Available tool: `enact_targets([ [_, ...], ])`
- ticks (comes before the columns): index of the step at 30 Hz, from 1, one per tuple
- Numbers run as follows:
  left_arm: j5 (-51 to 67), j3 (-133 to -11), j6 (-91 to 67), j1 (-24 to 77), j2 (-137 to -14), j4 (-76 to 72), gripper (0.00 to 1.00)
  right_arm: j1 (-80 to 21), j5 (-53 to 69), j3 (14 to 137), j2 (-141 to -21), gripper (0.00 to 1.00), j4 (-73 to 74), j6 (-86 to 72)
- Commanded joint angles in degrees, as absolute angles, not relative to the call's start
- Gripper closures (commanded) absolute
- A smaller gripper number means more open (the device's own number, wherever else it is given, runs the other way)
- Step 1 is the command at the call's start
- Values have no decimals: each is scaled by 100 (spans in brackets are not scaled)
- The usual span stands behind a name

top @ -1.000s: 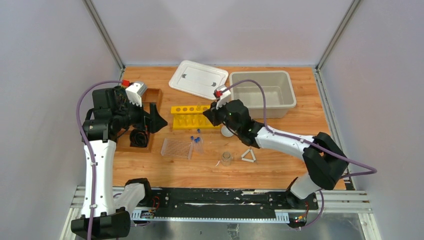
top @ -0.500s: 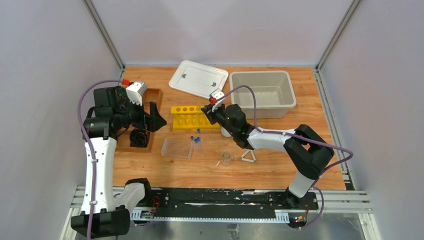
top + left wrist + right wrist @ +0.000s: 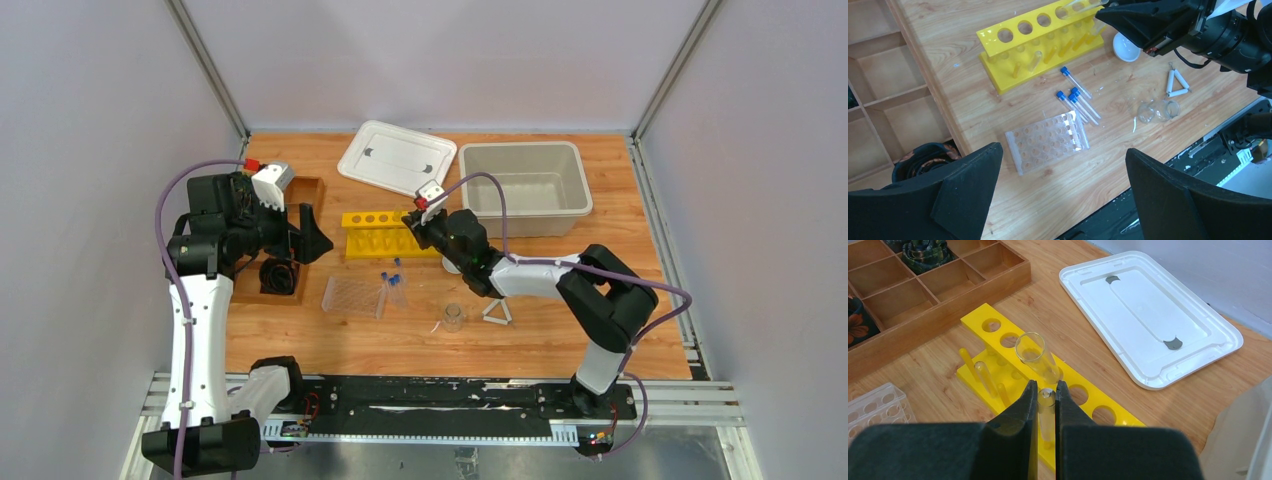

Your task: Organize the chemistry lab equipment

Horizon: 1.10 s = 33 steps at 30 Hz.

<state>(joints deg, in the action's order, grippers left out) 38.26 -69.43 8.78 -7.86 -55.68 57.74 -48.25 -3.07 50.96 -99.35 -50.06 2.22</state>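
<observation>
The right gripper lowers the small clear tube down onto the yellow peg (image 3: pixel 1048 444) beneath it and releases the tube next. The tube already lines up with that peg.
My right gripper (image 3: pixel 1046 390) is shut on a small clear tube (image 3: pixel 1046 407) and holds it over the right part of the yellow tube rack (image 3: pixel 979 320); a wider clear tube (image 3: pixel 1035 356) leans in the rack just beyond it. In the top view the right gripper (image 3: pixel 418 230) is at the rack's (image 3: pixel 372 240) right end. My left gripper (image 3: pixel 1062 165) is open and empty, high above the clear plastic rack (image 3: pixel 1045 141). Four blue-capped tubes (image 3: pixel 1078 97) lie beside that rack. A clear beaker (image 3: pixel 1160 110), the white triangle (image 3: pixel 1177 83) and the white dome piece (image 3: pixel 1126 47) lie to the right.
A wooden compartment tray (image 3: pixel 290 235) stands at the left, with dark items in it. A white lid (image 3: pixel 397 157) and a beige bin (image 3: pixel 525 185) stand at the back. The table's front edge borders a black rail (image 3: pixel 440 410).
My right gripper has shifted a little left over the yellow rack with the tube in it, and its elbow has swung left. The left arm has not moved.
</observation>
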Motion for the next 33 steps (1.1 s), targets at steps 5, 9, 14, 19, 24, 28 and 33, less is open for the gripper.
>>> enact_targets([
  [5, 3797, -7139, 898, -806, -5540, 5704, 0, -4834, -406, 5221, -10063, 100, -5240, 241],
  [9, 3789, -7137, 889, -808, -5537, 5704, 0, -4834, -387, 5219, -10127, 100, -5223, 187],
  [14, 3796, -7163, 879, -809, -5523, 5700, 0, -4828, -445, 5195, -10211, 100, -5246, 174],
  [19, 3780, -7206, 872, -808, -5533, 5700, 0, -4834, -478, 5185, -10293, 100, -5278, 134],
  [24, 3771, -7242, 870, -809, -5534, 5704, 0, -4831, -550, 5143, -10377, 100, -5313, 114],
  [28, 3771, -7259, 868, -809, -5552, 5704, 0, -4823, -587, 5133, -10427, 100, -5338, 78],
  [33, 3761, -7290, 870, -809, -5563, 5704, 0, -4801, -560, 5136, -10377, 100, -5268, -44],
])
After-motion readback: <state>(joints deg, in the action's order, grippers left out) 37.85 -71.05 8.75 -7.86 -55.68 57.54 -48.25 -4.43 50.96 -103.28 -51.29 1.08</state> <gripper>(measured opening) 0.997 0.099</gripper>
